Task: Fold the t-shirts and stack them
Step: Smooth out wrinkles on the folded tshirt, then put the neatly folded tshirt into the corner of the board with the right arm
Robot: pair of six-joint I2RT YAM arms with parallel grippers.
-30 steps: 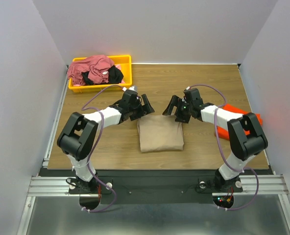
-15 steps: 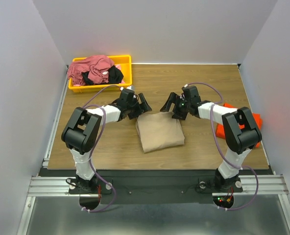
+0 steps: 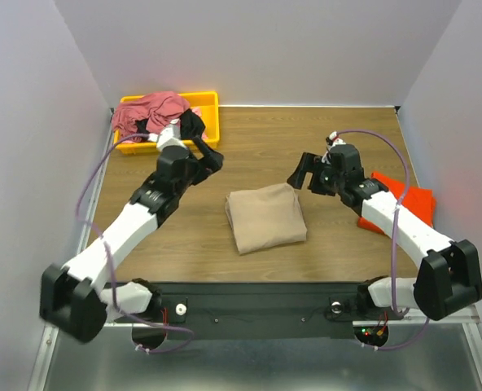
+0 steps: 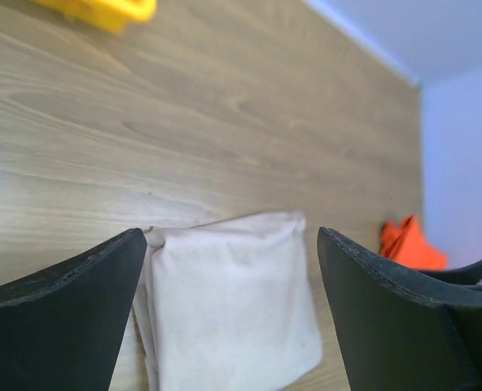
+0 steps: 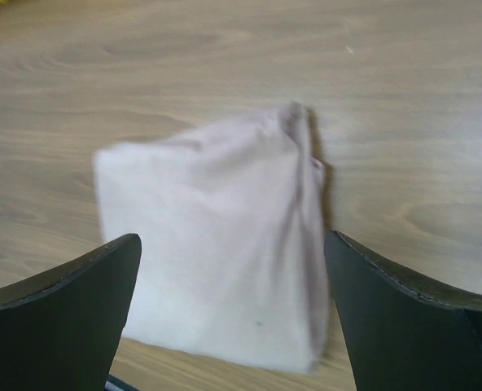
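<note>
The robot should next lower its right gripper and draw it back onto the side edge of the tan t-shirt that faces the orange-red one, because the folded layers bunch into a fold there.
A tan t-shirt point(image 3: 265, 218) lies folded in a rough square at the table's middle; it also shows in the left wrist view point(image 4: 233, 301) and the right wrist view point(image 5: 216, 261). An orange-red t-shirt point(image 3: 405, 198) lies folded at the right edge, its corner point(image 4: 408, 243) visible past the tan one. A rose-red t-shirt point(image 3: 147, 110) and a black one point(image 3: 194, 124) sit crumpled in the bin. My left gripper point(image 3: 211, 156) point(image 4: 231, 236) hangs open beyond the tan shirt's far left corner, holding nothing. Off the tan shirt's far right corner, my right gripper point(image 3: 302, 175) point(image 5: 233, 238) is open and empty too.
The yellow plastic bin point(image 3: 212, 98) stands at the back left corner, its edge point(image 4: 102, 10) showing in the left wrist view. White walls close in the wooden table point(image 3: 265, 138) at the back and sides. Both arm bases sit at the near edge.
Both grippers have pulled away from the tan shirt's far edge. The left arm lifted and drew away to the left; the right arm swung out to the right. The tan shirt lies still.
</note>
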